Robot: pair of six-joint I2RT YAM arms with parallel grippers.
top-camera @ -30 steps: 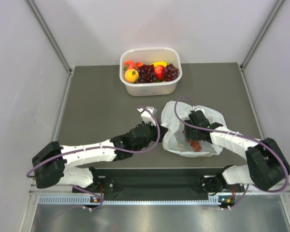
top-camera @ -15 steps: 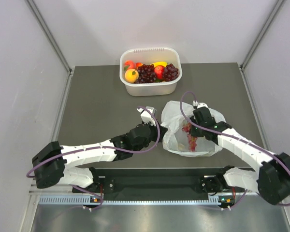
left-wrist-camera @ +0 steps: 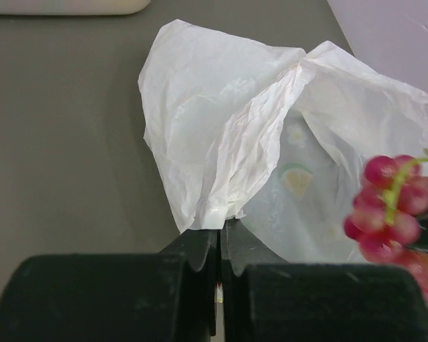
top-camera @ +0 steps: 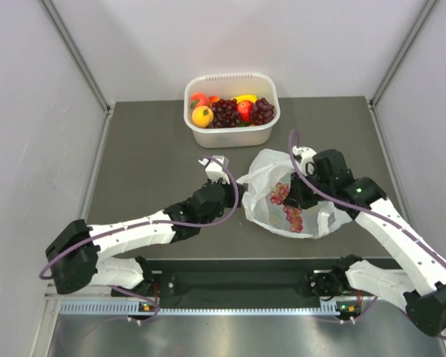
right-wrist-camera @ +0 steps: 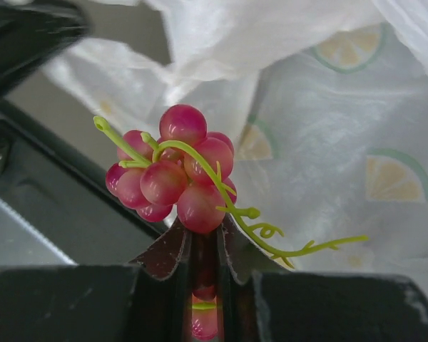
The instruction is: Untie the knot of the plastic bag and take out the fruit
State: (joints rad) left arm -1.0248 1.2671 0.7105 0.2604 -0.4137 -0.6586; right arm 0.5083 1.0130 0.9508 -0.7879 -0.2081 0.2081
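Note:
My right gripper has lifted the grapes out of the bag. Next it will carry them away from my base, over the white tub beside the banana.
The white plastic bag (top-camera: 262, 178) lies open on the dark table, near the front and right of centre. No knot shows on it. My left gripper (top-camera: 238, 186) is shut on the bag's left edge and holds it up, which also shows in the left wrist view (left-wrist-camera: 221, 229). My right gripper (top-camera: 297, 197) is shut on a bunch of red grapes (top-camera: 280, 194) and holds it above the bag's mouth. In the right wrist view the bunch (right-wrist-camera: 172, 178) sticks out of the shut gripper (right-wrist-camera: 204, 239), with the bag (right-wrist-camera: 342, 121) behind. More grapes (top-camera: 293, 218) hang lower over the bag.
A white tub (top-camera: 232, 135) stands at the back centre with dark grapes, a red apple, an orange fruit and a yellow banana in it. Grey walls enclose the table on the left, right and back. The arm bases sit at the near edge.
My right gripper has risen out of the bag with the red grape bunch. My left gripper has drawn the bag's edge a little to the left.

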